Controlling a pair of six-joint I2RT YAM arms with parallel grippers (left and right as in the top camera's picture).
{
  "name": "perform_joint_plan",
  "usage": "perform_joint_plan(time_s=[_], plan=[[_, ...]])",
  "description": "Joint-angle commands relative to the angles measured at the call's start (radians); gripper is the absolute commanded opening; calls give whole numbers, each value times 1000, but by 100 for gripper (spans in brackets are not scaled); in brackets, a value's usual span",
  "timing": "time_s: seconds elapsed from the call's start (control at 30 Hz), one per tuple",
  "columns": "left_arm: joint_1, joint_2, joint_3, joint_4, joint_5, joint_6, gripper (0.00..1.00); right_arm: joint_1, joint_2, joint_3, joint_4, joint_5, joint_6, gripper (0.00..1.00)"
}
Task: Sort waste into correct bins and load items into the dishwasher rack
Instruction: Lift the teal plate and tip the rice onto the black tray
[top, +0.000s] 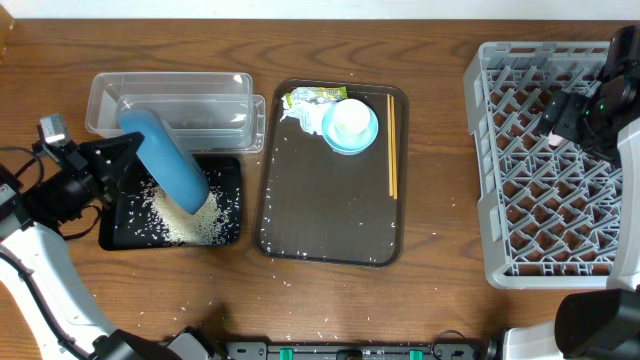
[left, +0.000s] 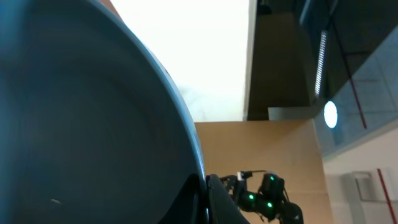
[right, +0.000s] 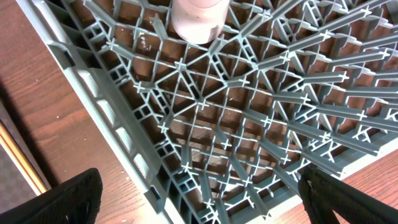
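Note:
I should next move my left gripper to the right in the overhead view, level and lower the dish, and let go of it on the near part of the serving tray, which has room.
My left gripper is shut on the rim of the large blue dish, holding it tilted on edge over the black tray. A pile of rice lies in that tray. The dish fills the left wrist view, its rim pinched between the jaws of the left gripper. My right gripper hangs open over the dishwasher rack, and the right wrist view shows the right gripper with nothing in it. A pink cup stands in the rack.
A clear tub stands behind the black tray. On the brown serving tray lie the green-yellow wrapper, a white tissue, a light-blue bowl with a white cup in it, and chopsticks. Grains dot tray and table.

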Motion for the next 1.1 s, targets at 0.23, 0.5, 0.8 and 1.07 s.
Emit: perform_joint_plan(time_s=[0.23,0.5,0.8,1.07], plan=[[4,12,-1,-13,13,28,6,-2,1,9,0,6,-9,99],[4,14,-1,8,73,70,6,-2,1,9,0,6,-9,99],[3,12,-1,-82,89,85,6,-2,1,9,0,6,-9,99],[-48,-81,-1,-233,87,216,6,-2,1,9,0,6,-9,99]])
